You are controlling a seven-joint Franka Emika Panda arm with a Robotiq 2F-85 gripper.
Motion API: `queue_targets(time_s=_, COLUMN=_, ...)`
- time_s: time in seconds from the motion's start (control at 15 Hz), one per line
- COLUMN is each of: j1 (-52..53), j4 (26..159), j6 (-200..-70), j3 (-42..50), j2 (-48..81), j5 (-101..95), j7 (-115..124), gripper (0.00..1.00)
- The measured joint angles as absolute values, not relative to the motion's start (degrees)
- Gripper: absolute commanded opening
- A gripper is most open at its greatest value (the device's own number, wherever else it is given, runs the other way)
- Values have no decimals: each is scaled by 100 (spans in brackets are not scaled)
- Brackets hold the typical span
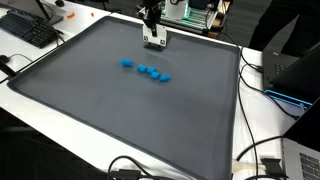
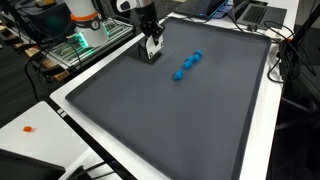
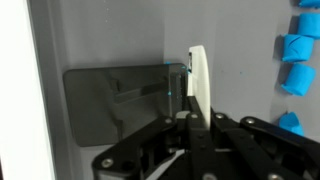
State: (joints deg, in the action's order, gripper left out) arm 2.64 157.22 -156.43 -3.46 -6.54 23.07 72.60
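The white piece is still raised, and the end of the black box toward the blue blocks is below my gripper, so I need to lower the piece to that end next and let go of it.
My gripper hangs over the far edge of a large dark grey mat, which also shows in the exterior view from the opposite side. It is shut on a thin white flat piece, held upright just above the mat. In the wrist view the piece stands edge-on between the closed fingers. A row of several small blue blocks lies on the mat a short way from the gripper; it shows in both exterior views and at the right edge of the wrist view.
The mat lies on a white table. A keyboard sits at one corner and a laptop with cables beside the mat. Green-lit electronics stand behind the arm. A small orange item lies on the white table.
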Motion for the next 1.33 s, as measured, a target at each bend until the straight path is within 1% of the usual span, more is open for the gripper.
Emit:
queue_targets(time_s=0.53, j1=264, j4=15714, j6=-15796, j3=-353, j2=-305, j5=2164, j7=7115, gripper=1)
queue_targets(time_s=1.33, j1=264, j4=15704, j6=-15953, j3=-364, j2=-287, j5=2160, j7=6945, gripper=1)
